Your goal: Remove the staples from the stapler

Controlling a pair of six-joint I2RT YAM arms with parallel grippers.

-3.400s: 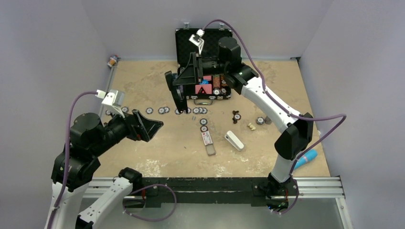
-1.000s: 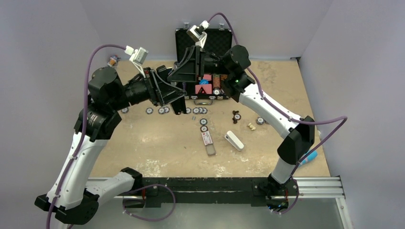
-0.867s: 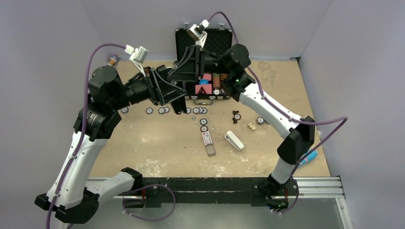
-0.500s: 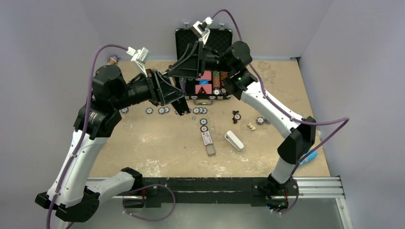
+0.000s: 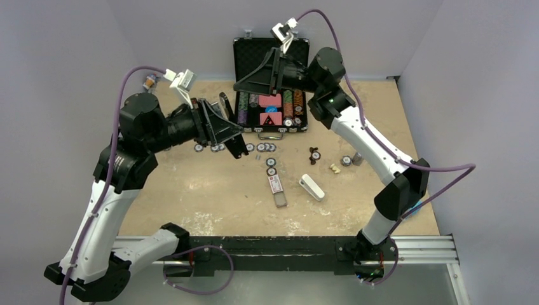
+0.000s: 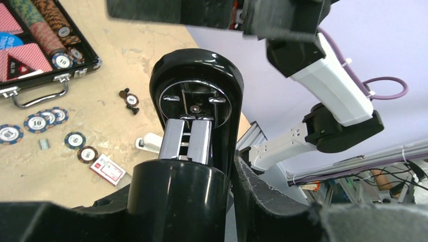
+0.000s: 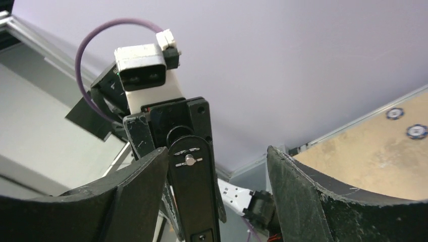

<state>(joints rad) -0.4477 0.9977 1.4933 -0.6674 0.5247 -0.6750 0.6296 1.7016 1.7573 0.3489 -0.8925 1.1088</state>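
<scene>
The robot should next lower its left gripper to the left in the top view, tip it down and release the stapler, because the bare tabletop is below it there.
My left gripper is shut on the black stapler, held in the air left of the chip case, with one black arm of it sticking up. In the left wrist view the stapler rises from between my fingers, its silvery track facing the camera. My right gripper hangs open above the case, clear of the stapler. In the right wrist view the stapler's black bar shows beyond the wide jaws of the right gripper. Small grey bits, perhaps staples, lie on the table.
An open black chip case stands at the back. Loose poker chips lie in a row in front of it. A clear box with a red-white label, a white block and a blue object lie nearer.
My right gripper has opened, let go of the stapler and drawn back up and to the right over the case. The left arm has closed on the stapler and shifted it slightly left.
</scene>
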